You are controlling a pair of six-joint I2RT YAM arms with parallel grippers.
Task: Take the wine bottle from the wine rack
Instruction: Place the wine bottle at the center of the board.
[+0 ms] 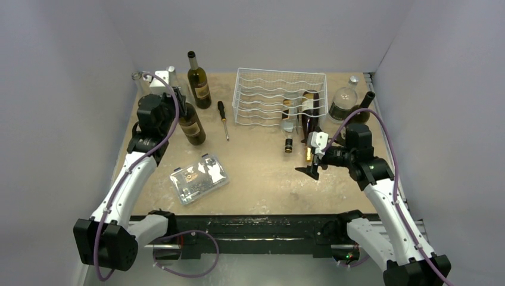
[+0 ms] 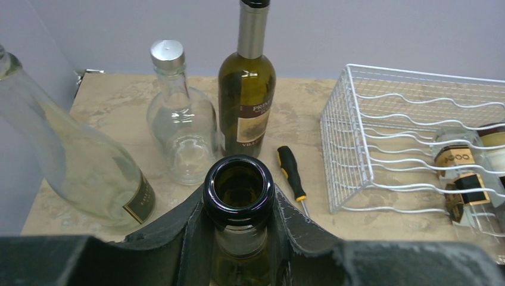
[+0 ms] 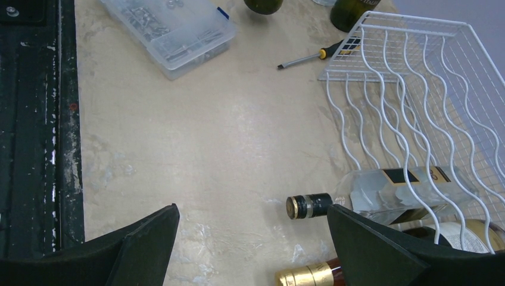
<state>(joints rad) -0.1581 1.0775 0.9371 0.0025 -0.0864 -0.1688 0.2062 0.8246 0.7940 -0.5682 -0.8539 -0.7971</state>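
Observation:
My left gripper should next carry the green bottle outward and to the left in the top view, then release it before the clear bottles, where the tabletop is bare.
The white wire wine rack [image 1: 262,95] stands at the back middle of the table. Two bottles lie in its right part, necks toward me: a clear one with a black cap [image 3: 381,193] and a dark one with a gold foil top [image 3: 309,275]. My right gripper [image 3: 253,229] hangs open just in front of their caps, touching neither. Left of the rack an open green wine bottle [image 1: 192,126] stands upright on the table. My left gripper [image 2: 238,199] is shut on its neck just under the dark rim [image 2: 238,187].
Another upright green bottle [image 1: 198,80] and clear bottles [image 2: 181,128] stand at the back left. A black-handled screwdriver [image 1: 223,119] lies between the bottles and the rack. A clear plastic parts box [image 1: 198,177] sits front left. A round clear bottle [image 1: 344,101] and a dark one [image 1: 363,106] stand right of the rack.

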